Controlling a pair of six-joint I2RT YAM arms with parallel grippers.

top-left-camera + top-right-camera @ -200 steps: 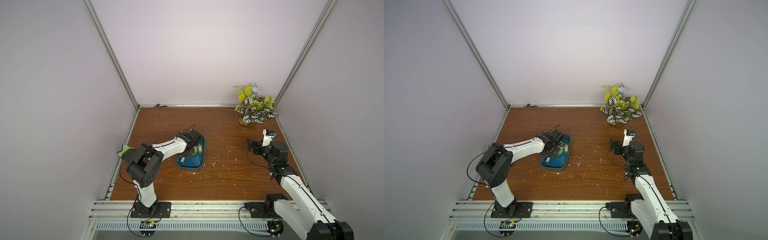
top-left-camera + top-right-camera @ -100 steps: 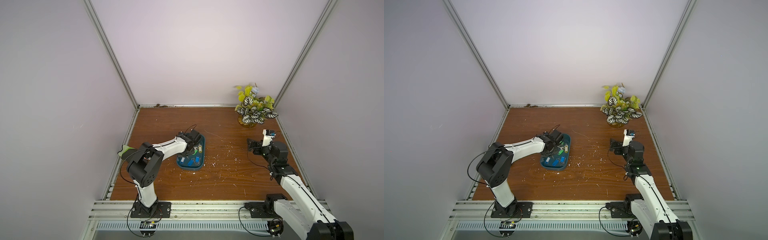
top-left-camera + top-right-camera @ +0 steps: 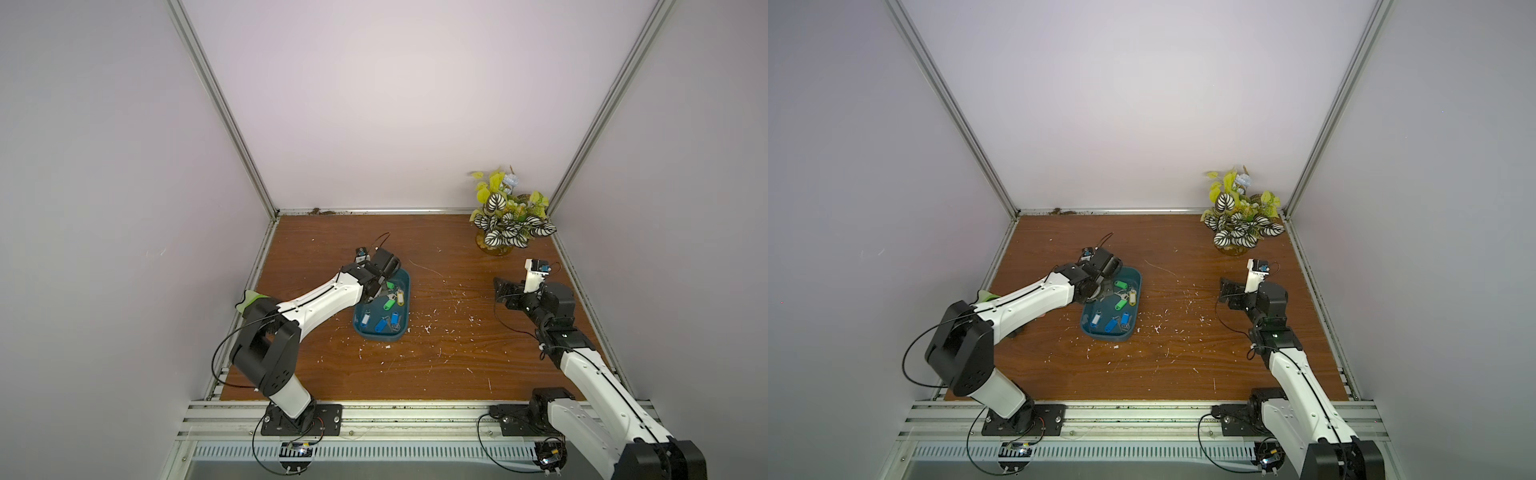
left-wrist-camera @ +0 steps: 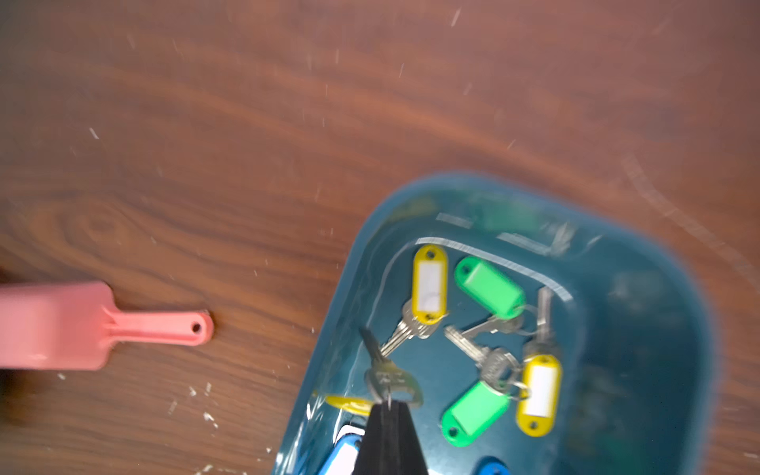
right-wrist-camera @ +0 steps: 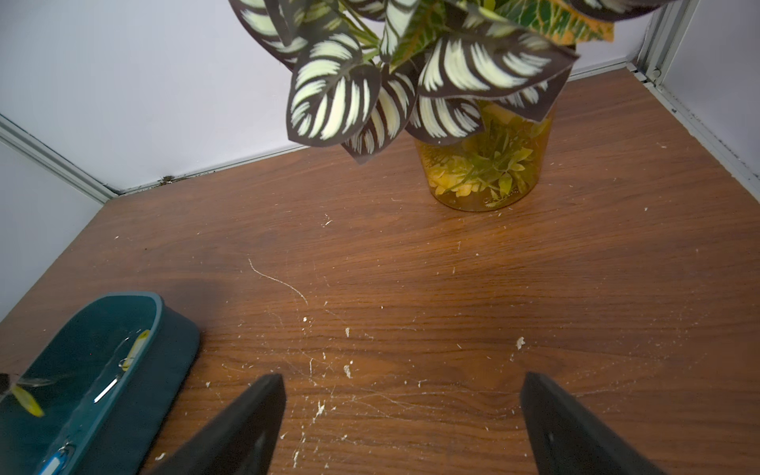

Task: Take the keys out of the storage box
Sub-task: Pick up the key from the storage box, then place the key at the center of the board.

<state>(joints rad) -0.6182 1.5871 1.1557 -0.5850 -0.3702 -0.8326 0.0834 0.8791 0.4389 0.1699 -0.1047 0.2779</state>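
Observation:
My left gripper lifts the key next, crosses past the box's rim toward the plant, lowers and releases the key on free wood with a pale scratch (image 4: 712, 244).
The dark teal storage box (image 3: 380, 337) (image 3: 1104, 338) (image 4: 641, 329) (image 5: 172, 341) lies left of the table's middle. Several keys with green (image 4: 489, 288), yellow (image 4: 429, 283) and blue tags (image 3: 379, 325) (image 3: 1112, 325) lie inside it. My left gripper (image 3: 375, 292) (image 3: 1100, 291) (image 4: 388, 407) is raised over the box's left side. It is shut on the ring of a silver key (image 4: 390, 378) whose yellow tag (image 4: 349, 404) hangs beside the tips. My right gripper (image 3: 500, 291) (image 3: 1225, 291) (image 5: 401, 382) stands open above bare wood at the right, nothing between its fingers.
A potted plant (image 3: 509, 220) (image 3: 1241, 224) (image 5: 481, 164) stands in the back right corner. A pink plastic piece with a handle (image 4: 61, 325) lies on the wood left of the box. White crumbs are scattered over the table (image 3: 436, 365). Walls enclose three sides.
My left gripper has closed inside the box and now pinches the key's ring. It has risen, while my right arm has stayed where it was.

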